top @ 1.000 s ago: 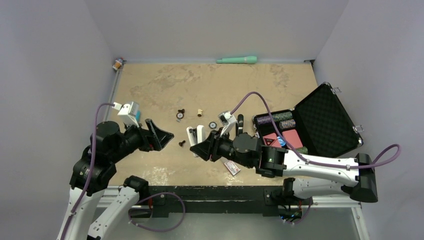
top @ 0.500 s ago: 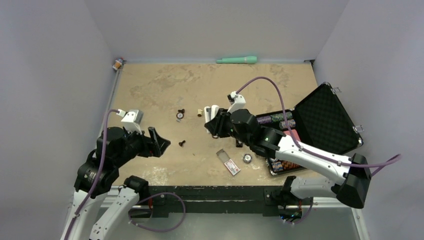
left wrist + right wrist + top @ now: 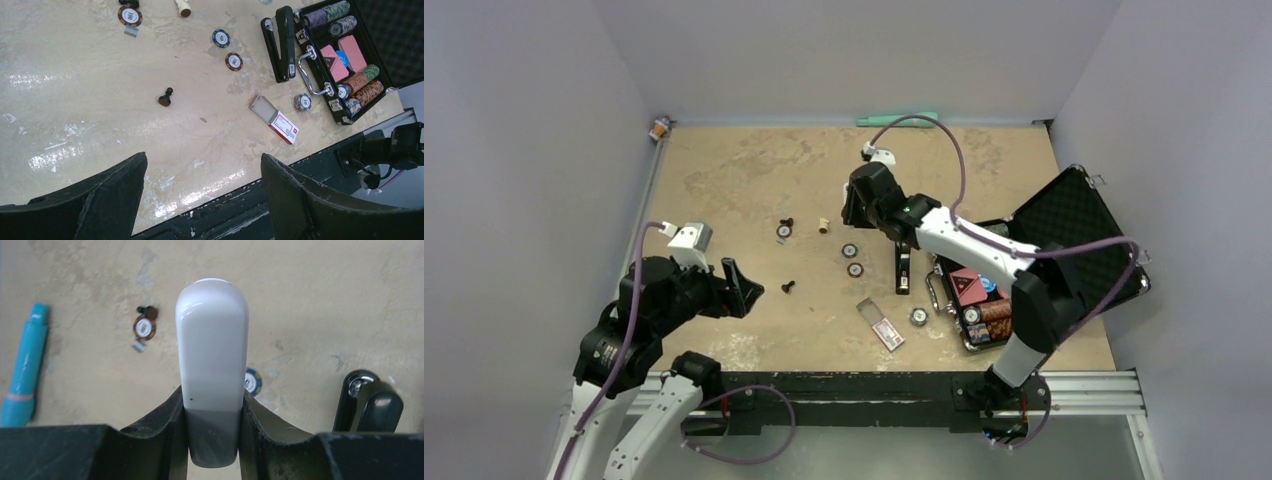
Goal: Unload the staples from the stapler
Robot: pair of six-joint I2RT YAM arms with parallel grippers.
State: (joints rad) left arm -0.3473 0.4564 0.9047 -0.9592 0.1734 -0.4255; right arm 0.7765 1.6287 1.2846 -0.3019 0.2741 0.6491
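Note:
My right gripper should lower the white oblong object onto the bare tabletop beyond the chips [image 3: 280, 300] and release it, as that tabletop is below the gripper, clear of the stapler.
The black stapler [image 3: 904, 266] lies flat on the table beside the open case, closed, with a white label at its near end. It also shows in the left wrist view [image 3: 285, 42] and at the right edge of the right wrist view [image 3: 371, 402]. My right gripper [image 3: 212, 392] is shut on a white, rounded oblong object [image 3: 212, 355] and hovers over the table's middle, left of and beyond the stapler [image 3: 857, 205]. My left gripper [image 3: 201, 157] is open and empty, high at the near left [image 3: 742, 285], far from the stapler.
An open black case [image 3: 1079, 235] of poker chips and cards stands at the right. A red-and-white staple box [image 3: 884, 328], loose chips [image 3: 850, 251], a black pawn [image 3: 788, 287] and a teal microphone [image 3: 899, 119] lie about.
My right arm has swung from the near centre to the far middle, carrying the white object. The black stapler now shows uncovered. The left arm has drawn back slightly.

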